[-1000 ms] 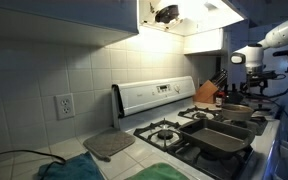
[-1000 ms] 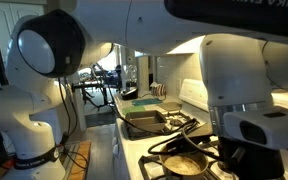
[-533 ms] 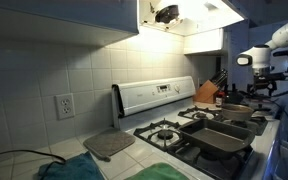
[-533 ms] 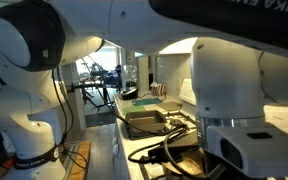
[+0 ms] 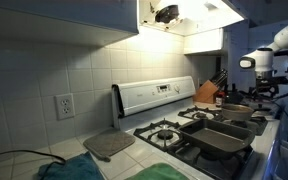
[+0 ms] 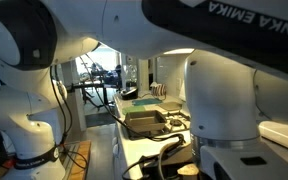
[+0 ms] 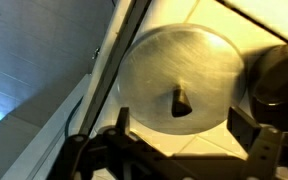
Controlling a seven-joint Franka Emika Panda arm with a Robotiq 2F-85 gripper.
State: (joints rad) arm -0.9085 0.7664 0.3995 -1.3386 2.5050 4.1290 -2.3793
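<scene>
Next, my gripper comes down to the small dark knob in the lid's middle (image 7: 181,102), which fits between the open fingers while the lid spreads wider.
In the wrist view my gripper (image 7: 181,126) is open, its two dark fingers spread apart above a round silver lid (image 7: 154,62) with a small dark knob (image 7: 181,101) in its middle. The lid lies on a pale tiled counter, and the fingers do not touch it. A dark round pot (image 7: 278,78) sits right beside the lid. In an exterior view the gripper (image 5: 256,68) hangs at the far end of the stove, above the lid on the counter (image 5: 234,110).
A white stove (image 5: 199,130) carries a dark baking tray (image 5: 224,137), which also shows in an exterior view (image 6: 144,123). A knife block (image 5: 207,93) stands behind the pan. A grey mat (image 5: 108,145) and a green towel (image 5: 159,172) lie nearby. The arm (image 6: 214,90) fills much of one view.
The gripper has shifted a little further toward the far end of the stove. The arm has swung to cover more of the close exterior view.
</scene>
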